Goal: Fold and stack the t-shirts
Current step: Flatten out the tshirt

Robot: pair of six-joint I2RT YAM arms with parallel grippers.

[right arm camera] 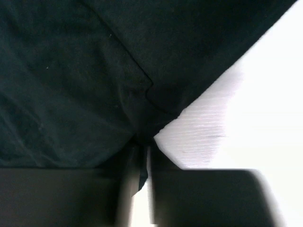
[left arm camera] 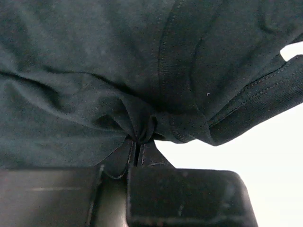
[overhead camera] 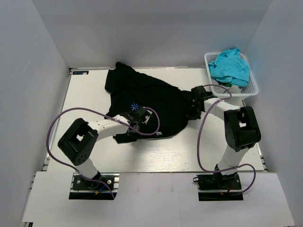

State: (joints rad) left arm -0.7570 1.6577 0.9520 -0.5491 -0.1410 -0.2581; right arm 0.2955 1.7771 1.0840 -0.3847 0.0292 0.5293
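Observation:
My left gripper needs to lift the bunched fold of the rumpled shirt high next, then carry it outward to the table's back edge and let it go.
A black t-shirt (overhead camera: 147, 97) with a small blue-white star print lies rumpled across the middle of the white table (overhead camera: 90, 90). My left gripper (overhead camera: 136, 121) is shut on a bunched fold at the shirt's shoulder, near the collar; in the left wrist view the cloth (left arm camera: 142, 71) gathers into the closed jaws (left arm camera: 138, 144). My right gripper (overhead camera: 196, 101) is shut on the shirt's right edge; in the right wrist view the black cloth (right arm camera: 85, 71) is pinched between the fingers (right arm camera: 143, 149). Turquoise t-shirts (overhead camera: 230, 66) lie heaped in a white basket (overhead camera: 253, 87) at the back right.
The basket stands off the table's right rear corner. Grey walls enclose the table on the left, back and right. Purple cables loop from both arms over the near part of the table.

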